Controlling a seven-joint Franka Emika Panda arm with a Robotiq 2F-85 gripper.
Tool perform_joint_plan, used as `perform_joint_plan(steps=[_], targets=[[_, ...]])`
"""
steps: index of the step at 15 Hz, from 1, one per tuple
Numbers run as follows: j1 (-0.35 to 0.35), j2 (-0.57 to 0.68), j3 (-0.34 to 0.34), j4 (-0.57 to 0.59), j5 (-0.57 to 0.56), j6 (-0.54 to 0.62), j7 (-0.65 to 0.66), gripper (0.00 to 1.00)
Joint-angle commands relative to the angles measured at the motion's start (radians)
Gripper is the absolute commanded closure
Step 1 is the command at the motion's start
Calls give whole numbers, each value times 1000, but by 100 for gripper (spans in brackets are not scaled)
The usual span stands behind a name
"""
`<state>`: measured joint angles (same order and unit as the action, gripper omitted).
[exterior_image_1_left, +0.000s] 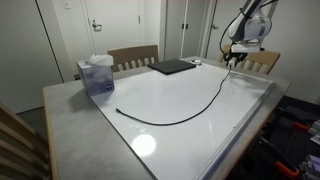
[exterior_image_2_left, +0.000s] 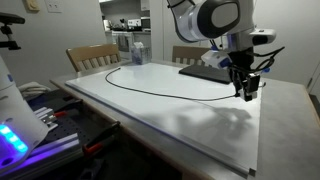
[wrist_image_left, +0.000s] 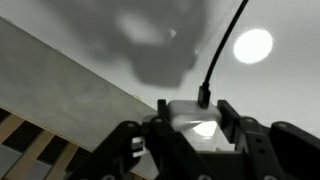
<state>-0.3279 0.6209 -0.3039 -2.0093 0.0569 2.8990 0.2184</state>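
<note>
The small white power adapter (wrist_image_left: 190, 115) still hangs just above the table, so my gripper needs to go down next toward the bare white tabletop beneath the adapter and let go of it.
My gripper (wrist_image_left: 192, 128) is shut on a small white power adapter (wrist_image_left: 190, 115), one black finger pressed on each side of it. A black cable (wrist_image_left: 222, 50) is plugged into the adapter's far face and runs away over the white tabletop. In both exterior views the gripper (exterior_image_1_left: 236, 56) (exterior_image_2_left: 246, 88) hangs just above the table's far corner with the adapter lifted. The cable (exterior_image_1_left: 190, 112) (exterior_image_2_left: 150, 88) lies in a long curve across the table (exterior_image_1_left: 170, 130) to its loose end near the end by the tissue box.
A dark closed laptop (exterior_image_1_left: 172, 67) (exterior_image_2_left: 205, 71) lies at the table's back edge close to the gripper. A bluish tissue box (exterior_image_1_left: 97, 76) stands at another corner. Wooden chairs (exterior_image_1_left: 133, 56) (exterior_image_2_left: 92, 57) line the far side. The table edge (wrist_image_left: 60, 80) runs below the gripper.
</note>
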Motion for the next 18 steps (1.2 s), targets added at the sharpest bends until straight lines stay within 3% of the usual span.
perform_joint_plan(steps=[1, 6, 13, 14, 15, 18], targets=[[-46, 39, 57, 51, 39, -32, -61, 73], [-78, 89, 109, 88, 58, -69, -98, 73], [-77, 106, 94, 91, 113, -63, -67, 73], [-76, 100, 93, 89, 118, -67, -67, 23], [-79, 95, 97, 86, 122, -65, -72, 22], [-69, 64, 82, 65, 108, -71, -78, 2]])
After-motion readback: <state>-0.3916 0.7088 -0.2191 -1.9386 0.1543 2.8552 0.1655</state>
